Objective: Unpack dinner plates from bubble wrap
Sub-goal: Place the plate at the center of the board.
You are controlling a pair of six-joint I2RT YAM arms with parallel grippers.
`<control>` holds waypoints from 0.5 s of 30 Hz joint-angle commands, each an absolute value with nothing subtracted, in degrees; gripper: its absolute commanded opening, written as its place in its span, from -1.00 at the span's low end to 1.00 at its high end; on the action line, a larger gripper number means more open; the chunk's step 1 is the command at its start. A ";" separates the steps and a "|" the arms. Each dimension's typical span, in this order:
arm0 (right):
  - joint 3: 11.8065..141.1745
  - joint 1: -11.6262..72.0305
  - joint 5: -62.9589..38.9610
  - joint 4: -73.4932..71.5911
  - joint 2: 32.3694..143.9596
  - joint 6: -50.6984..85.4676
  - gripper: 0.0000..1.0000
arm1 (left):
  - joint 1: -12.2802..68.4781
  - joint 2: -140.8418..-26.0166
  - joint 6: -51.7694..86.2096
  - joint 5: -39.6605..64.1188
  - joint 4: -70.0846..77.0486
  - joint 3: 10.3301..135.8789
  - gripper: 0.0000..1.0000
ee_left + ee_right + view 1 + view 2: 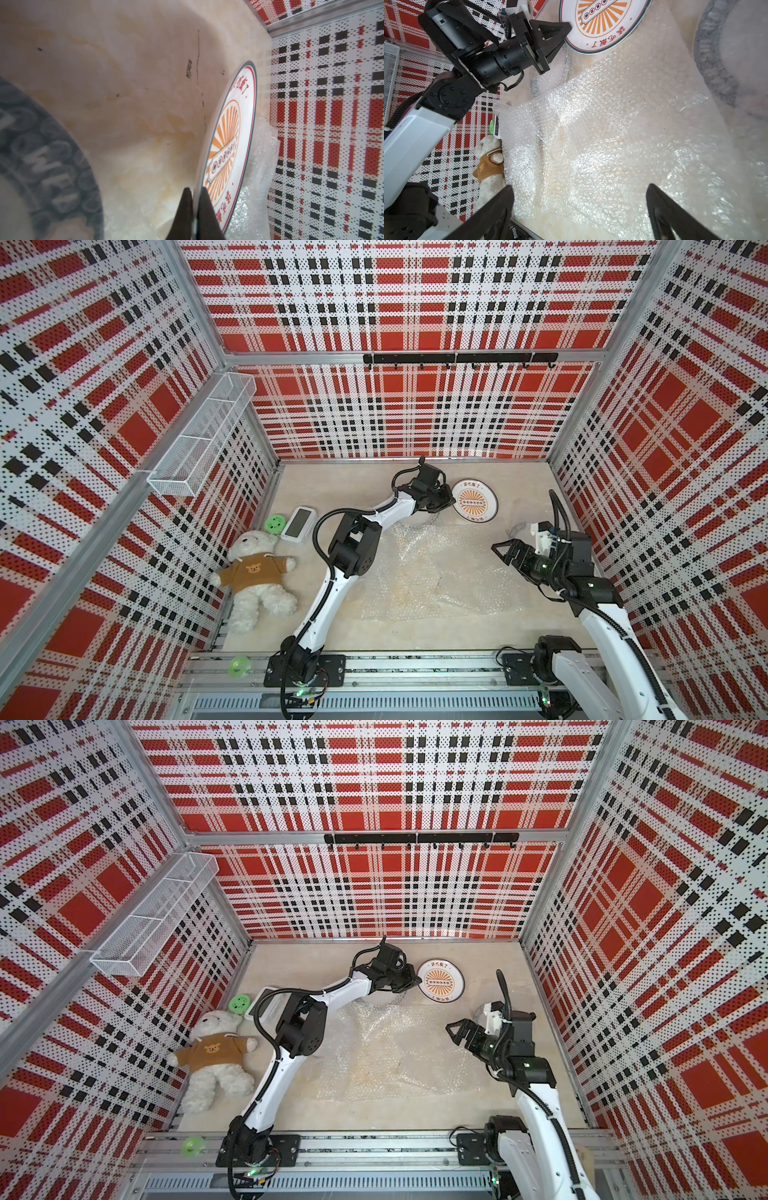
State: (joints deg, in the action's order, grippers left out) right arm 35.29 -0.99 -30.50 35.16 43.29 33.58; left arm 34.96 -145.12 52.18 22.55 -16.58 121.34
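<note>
The left gripper lowers the dinner plate onto the bare tabletop below at the back, clear of wrap (pixel 424 572), next and releases the plate's rim.
One dinner plate (pixel 474 501) (pixel 440 981), white with an orange sunburst, is held just above the back of the table. My left gripper (pixel 451 499) (pixel 195 190) is shut on its near-left rim (pixel 228 145). Bubble wrap (pixel 424 572) (pixel 386 1052) (pixel 612 135) lies spread over the middle of the table. A grey lettered band of another plate (pixel 41 155) shows blurred beside the camera. A similar band (pixel 712 62) lies under film. My right gripper (pixel 505 549) (pixel 579 187) hangs open above the wrap's right part, holding nothing.
A teddy bear (pixel 255 576) lies at the left wall, with a white device (pixel 298 524) and a small green disc (pixel 275 523) behind it. A green ring (pixel 240 666) rests on the front rail. A wire basket (pixel 203 435) hangs on the left wall.
</note>
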 commanded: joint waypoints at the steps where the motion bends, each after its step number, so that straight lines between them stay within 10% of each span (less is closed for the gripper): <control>1: 33.87 -1.05 -31.16 35.60 42.01 32.60 1.00 | 34.31 -147.86 50.92 23.39 -18.62 126.31 -1.00; 15: 32.16 -1.05 -32.08 35.74 40.87 33.66 1.00 | 32.43 -154.30 52.27 25.03 -18.76 132.76 -0.94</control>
State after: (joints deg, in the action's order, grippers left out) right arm 32.45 -0.99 -31.55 35.99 42.04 33.85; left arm 33.30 -151.96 51.44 24.75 -19.53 130.45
